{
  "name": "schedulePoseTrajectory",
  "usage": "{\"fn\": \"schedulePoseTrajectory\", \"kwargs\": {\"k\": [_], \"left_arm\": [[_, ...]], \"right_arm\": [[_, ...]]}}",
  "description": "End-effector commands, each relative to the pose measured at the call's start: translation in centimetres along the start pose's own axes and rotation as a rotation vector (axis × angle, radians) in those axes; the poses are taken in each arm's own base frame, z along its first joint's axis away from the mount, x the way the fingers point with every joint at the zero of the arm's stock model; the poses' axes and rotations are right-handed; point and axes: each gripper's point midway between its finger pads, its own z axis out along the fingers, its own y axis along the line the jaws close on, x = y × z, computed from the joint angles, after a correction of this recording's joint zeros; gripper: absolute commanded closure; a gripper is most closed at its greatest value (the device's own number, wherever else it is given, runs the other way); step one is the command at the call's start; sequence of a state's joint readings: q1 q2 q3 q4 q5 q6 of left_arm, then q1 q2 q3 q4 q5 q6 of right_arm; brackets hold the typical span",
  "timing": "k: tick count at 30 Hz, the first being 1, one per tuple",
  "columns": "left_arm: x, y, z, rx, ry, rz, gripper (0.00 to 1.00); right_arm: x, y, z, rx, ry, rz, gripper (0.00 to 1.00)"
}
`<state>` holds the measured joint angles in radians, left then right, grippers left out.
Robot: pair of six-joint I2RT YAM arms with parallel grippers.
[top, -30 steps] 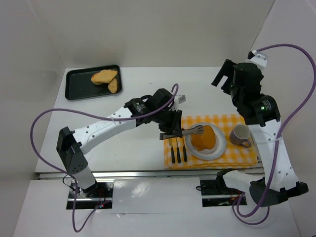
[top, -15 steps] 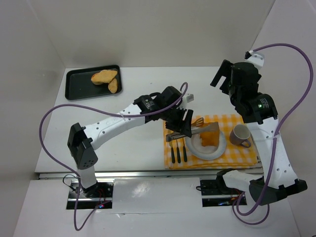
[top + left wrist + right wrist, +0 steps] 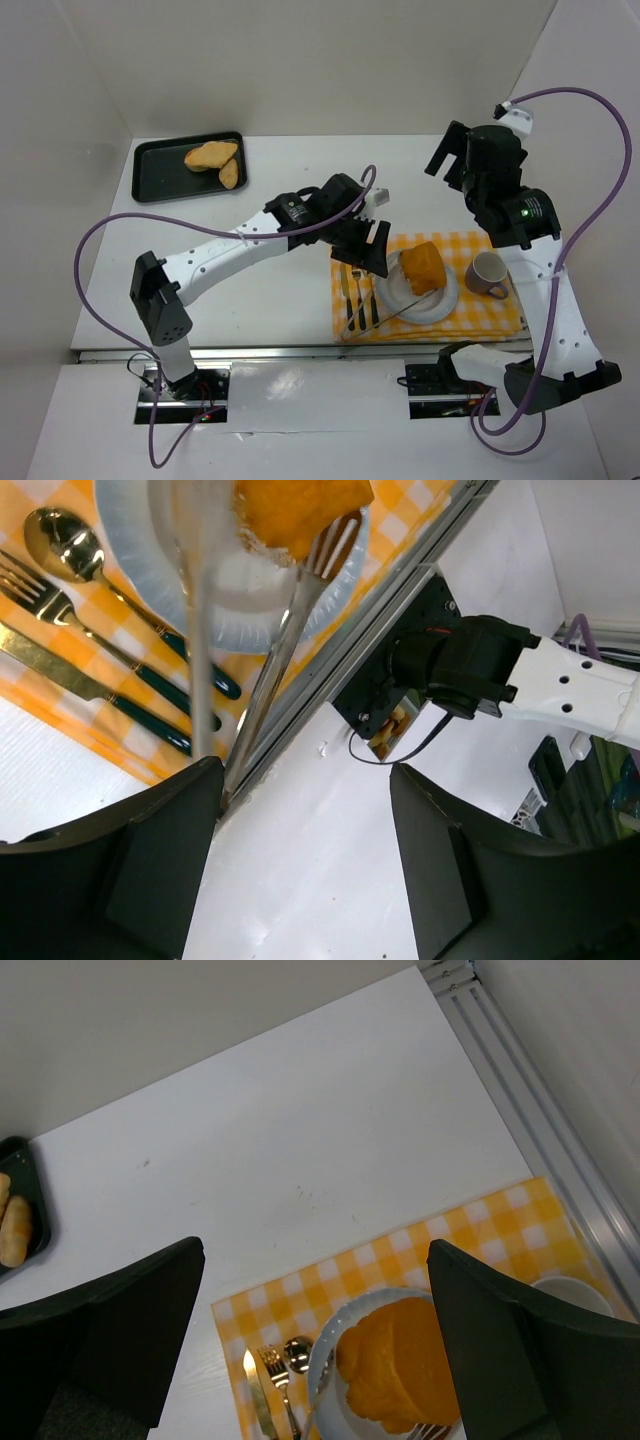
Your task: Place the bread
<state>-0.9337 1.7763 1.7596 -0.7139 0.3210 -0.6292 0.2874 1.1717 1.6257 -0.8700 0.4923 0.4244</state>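
The tongs' left arm stands apart from the other arm [image 3: 350, 331] [image 3: 240, 760], away from the bun. My left gripper should lower onto that one arm next and close on it.
The bread [image 3: 422, 265], a thick bright orange bun, rests on the white plate [image 3: 440, 302] on the checked placemat. It also shows in the left wrist view [image 3: 300, 510] and the right wrist view [image 3: 395, 1365]. Metal tongs [image 3: 390, 312] lie slanting from the plate's front rim across the placemat. In the left wrist view the tongs [image 3: 275, 670] have their tips at the bun. My left gripper [image 3: 365, 248] [image 3: 305, 770] is open and empty, just left of the plate. My right gripper [image 3: 450, 155] [image 3: 315, 1250] is open and empty, high above the plate's far side.
A knife, fork and spoon [image 3: 360, 298] lie on the yellow checked placemat [image 3: 485, 322] left of the plate. A mug [image 3: 488, 272] stands right of the plate. A black tray [image 3: 160, 170] with pale bread slices [image 3: 212, 155] sits at the far left.
The left gripper has opened and let go of the tongs, which now lie across the plate rim and placemat. The bun has settled on the plate. The right arm barely moved.
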Motion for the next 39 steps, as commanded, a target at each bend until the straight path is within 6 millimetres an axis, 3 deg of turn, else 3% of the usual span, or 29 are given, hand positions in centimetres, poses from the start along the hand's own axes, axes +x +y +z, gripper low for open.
{"fn": "schedulePoseTrajectory", "kwargs": {"k": [1,7,14,15,22,25,31,39], "left_arm": [[-1.0,-0.4,-1.7,0.028,-0.075,0.017,0.2],[0.1,0.9,-1.2,0.009,-0.043,-0.008,0.2],[4.0,5.7,2.0,-0.096,0.067,0.006,0.21],[5.4,6.3,2.8,-0.117,0.102,0.003,0.22],[9.6,9.0,5.2,-0.141,0.177,0.012,0.25],[9.9,8.1,6.0,-0.105,0.165,0.048,0.28],[10.4,9.1,8.6,-0.158,0.168,0.074,0.34],[10.1,10.2,10.1,-0.209,0.151,0.086,0.53]], "right_arm": [[-0.1,0.3,0.2,-0.007,-0.003,-0.002,0.0],[0.3,0.4,0.4,-0.012,0.008,-0.006,0.0],[1.1,1.1,1.0,-0.038,0.028,-0.01,0.0],[1.4,1.0,1.1,-0.034,0.036,-0.014,0.0],[1.3,1.2,1.1,-0.046,0.033,-0.01,0.0],[1.9,1.4,1.5,-0.05,0.053,-0.018,0.0],[2.1,1.8,1.8,-0.059,0.058,-0.008,0.0],[1.9,2.0,2.0,-0.059,0.058,-0.008,0.0]]}}
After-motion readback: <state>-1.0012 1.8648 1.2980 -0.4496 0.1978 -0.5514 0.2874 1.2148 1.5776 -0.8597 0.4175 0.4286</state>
